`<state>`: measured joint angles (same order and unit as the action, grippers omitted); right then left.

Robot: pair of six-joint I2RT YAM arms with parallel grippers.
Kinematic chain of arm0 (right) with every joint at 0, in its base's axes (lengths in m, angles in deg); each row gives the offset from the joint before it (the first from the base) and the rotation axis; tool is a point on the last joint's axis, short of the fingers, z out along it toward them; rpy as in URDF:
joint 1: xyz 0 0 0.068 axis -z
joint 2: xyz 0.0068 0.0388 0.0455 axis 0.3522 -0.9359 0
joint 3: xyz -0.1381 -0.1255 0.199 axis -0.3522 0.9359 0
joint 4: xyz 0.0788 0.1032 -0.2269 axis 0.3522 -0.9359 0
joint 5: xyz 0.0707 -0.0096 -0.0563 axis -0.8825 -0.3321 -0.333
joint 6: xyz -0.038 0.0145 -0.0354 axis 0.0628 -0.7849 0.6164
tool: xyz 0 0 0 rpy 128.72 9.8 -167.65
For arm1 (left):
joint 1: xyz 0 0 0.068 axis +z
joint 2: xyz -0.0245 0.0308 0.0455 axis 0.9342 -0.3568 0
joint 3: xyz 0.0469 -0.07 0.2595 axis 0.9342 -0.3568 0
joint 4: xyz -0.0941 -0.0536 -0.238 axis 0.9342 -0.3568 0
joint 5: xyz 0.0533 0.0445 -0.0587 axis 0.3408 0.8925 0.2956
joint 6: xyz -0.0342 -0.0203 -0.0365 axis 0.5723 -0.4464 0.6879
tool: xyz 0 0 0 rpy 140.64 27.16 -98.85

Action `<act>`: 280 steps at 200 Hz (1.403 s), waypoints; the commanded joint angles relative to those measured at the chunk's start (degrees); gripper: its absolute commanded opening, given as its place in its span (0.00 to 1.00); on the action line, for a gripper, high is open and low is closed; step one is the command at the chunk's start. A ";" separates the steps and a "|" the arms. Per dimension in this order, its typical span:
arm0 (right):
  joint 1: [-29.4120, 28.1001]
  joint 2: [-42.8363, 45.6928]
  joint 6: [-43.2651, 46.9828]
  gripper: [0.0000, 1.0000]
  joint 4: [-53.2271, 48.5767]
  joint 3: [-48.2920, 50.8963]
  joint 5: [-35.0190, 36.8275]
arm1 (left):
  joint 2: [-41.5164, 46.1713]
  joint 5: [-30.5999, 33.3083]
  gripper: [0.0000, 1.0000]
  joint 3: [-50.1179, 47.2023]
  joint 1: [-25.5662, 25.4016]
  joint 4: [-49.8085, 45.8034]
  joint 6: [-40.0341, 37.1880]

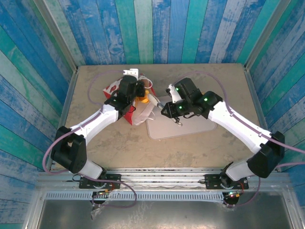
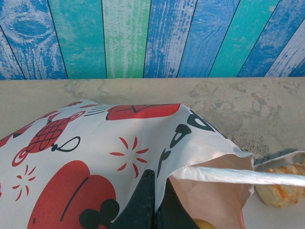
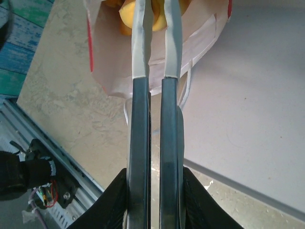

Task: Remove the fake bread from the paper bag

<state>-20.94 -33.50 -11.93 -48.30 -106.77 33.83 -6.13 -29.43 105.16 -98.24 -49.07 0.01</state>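
The right gripper carries the orange piece out of the bag's opening and over to the pale tray's far end (image 1: 202,120) next, to release it there. That end has open flat space.
The paper bag (image 1: 113,88), red and white with a white inside, lies tipped on the table with its mouth toward the pale tray (image 1: 190,128). My left gripper (image 2: 159,183) is shut on the bag's (image 2: 119,143) rim beside the mouth. The right gripper (image 3: 158,7) holds a pair of tongs that reach into the bag's (image 3: 109,67) mouth. Their long arms are closed to a narrow gap around an orange piece of the fake bread (image 3: 125,16), their tips cut off by the frame edge. More orange bread (image 1: 141,100) shows in the mouth. One golden piece (image 2: 281,183) lies outside on the tray.
The flat pale tray (image 3: 248,95) lies right of the bag, under my right arm. The bag's thin white handle (image 3: 188,88) trails onto the tray's edge. Bare beige table (image 1: 119,143) lies in front, with blue plank walls behind and at both sides.
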 commanded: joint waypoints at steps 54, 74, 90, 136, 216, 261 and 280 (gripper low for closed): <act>-0.21 15.68 2.75 0.06 -10.67 3.56 9.80 | 4.20 2.02 0.03 1.85 -0.12 0.00 0.60; 0.33 17.98 3.73 0.06 -15.67 3.27 14.91 | 4.22 2.03 0.02 1.98 -0.08 -0.05 0.58; 0.75 18.30 4.73 0.07 -19.58 3.20 19.82 | 4.22 1.95 0.02 1.94 -0.13 0.06 0.60; 2.38 14.35 4.87 0.07 -26.20 5.28 30.15 | 4.15 1.27 0.02 1.68 -0.16 0.16 0.73; 3.72 3.71 5.14 0.10 -31.02 6.38 34.68 | 4.06 1.25 0.02 1.30 -0.14 0.41 0.82; 3.68 0.51 6.26 0.22 -29.88 6.38 32.26 | 3.79 1.34 0.02 0.97 -0.12 0.70 0.95; 3.61 -0.98 6.62 0.28 -29.45 6.45 31.12 | 3.63 1.30 0.02 0.91 -0.11 0.73 1.10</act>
<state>-17.44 -33.15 -6.16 -77.79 -100.47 65.63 -6.15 -28.82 105.29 -98.24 -49.23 0.14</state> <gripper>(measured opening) 0.270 0.048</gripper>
